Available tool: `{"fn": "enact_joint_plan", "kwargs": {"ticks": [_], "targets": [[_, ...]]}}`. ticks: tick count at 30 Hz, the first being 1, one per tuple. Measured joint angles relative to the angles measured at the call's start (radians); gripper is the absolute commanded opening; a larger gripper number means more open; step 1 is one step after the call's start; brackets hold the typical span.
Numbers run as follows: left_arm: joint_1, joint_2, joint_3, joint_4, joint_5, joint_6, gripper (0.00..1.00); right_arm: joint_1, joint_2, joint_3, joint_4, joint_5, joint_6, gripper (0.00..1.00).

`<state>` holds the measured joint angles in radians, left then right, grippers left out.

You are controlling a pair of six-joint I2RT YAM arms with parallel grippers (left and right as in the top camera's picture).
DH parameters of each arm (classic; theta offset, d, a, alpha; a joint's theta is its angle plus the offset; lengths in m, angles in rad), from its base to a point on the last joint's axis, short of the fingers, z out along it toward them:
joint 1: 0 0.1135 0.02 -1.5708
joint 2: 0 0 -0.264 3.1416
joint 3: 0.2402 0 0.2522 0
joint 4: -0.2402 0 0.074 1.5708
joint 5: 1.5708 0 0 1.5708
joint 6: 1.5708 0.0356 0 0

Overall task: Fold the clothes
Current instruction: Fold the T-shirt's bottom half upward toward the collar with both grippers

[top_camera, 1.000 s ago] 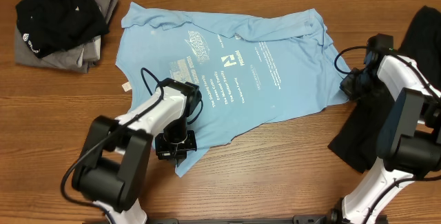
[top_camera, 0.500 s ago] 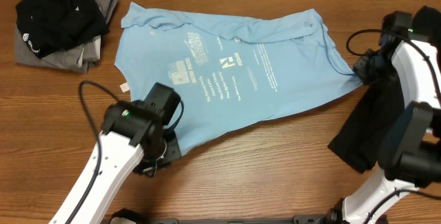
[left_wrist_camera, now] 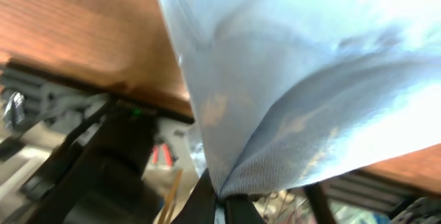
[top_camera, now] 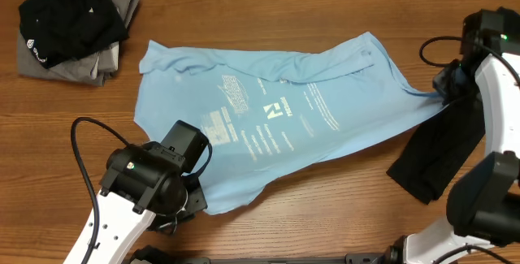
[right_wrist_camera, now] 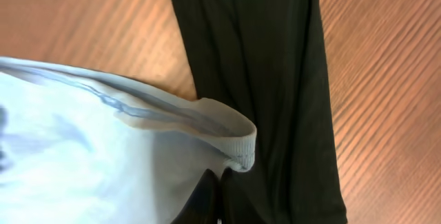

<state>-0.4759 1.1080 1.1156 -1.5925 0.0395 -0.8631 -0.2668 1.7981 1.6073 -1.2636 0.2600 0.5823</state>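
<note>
The shirt's lower corner is already pinched and lifted. So I should move my left gripper outward, then down onto the shirt (top_camera: 196, 114) next to the white letters, and let go of the corner.
A light sky-blue T-shirt (top_camera: 276, 126) with white lettering lies stretched across the table. My left gripper (top_camera: 188, 207) is shut on its lower corner; the left wrist view shows the cloth (left_wrist_camera: 289, 100) pinched between the fingers (left_wrist_camera: 222, 200) and lifted. My right gripper (top_camera: 449, 85) is shut on the shirt's right edge, a ribbed hem (right_wrist_camera: 227, 138) in the right wrist view, held at the fingertips (right_wrist_camera: 220, 182). A long plain black garment (top_camera: 435, 154) lies under the right arm, also seen in the right wrist view (right_wrist_camera: 269, 65).
A pile of black and grey clothes (top_camera: 73, 24) sits at the far left corner. Bare wooden table (top_camera: 341, 207) runs along the front. The table's front edge and stand parts show in the left wrist view (left_wrist_camera: 89, 114).
Both grippers have pulled the shirt: the left one toward the front left with the corner, the right one further right. The shirt is now stretched out and shifted toward the front.
</note>
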Motion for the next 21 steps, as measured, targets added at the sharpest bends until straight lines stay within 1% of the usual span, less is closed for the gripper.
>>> {"fn": "enact_joint_plan", "kwargs": {"ticks": [5, 10, 18, 21], "targets": [[-0.001, 0.020, 0.000, 0.090, -0.040, -0.003, 0.04, 0.000, -0.015, 0.000, 0.068, -0.049, -0.024, 0.04], [-0.001, 0.090, 0.000, 0.184, -0.125, -0.004, 0.04, 0.003, -0.013, 0.000, 0.152, -0.117, -0.040, 0.04], [0.000, 0.302, 0.000, 0.333, -0.290, -0.007, 0.05, 0.061, 0.024, 0.000, 0.321, -0.159, -0.052, 0.04], [0.019, 0.379, 0.000, 0.375, -0.347, -0.007, 0.04, 0.084, 0.050, 0.000, 0.368, -0.163, -0.054, 0.04]]}}
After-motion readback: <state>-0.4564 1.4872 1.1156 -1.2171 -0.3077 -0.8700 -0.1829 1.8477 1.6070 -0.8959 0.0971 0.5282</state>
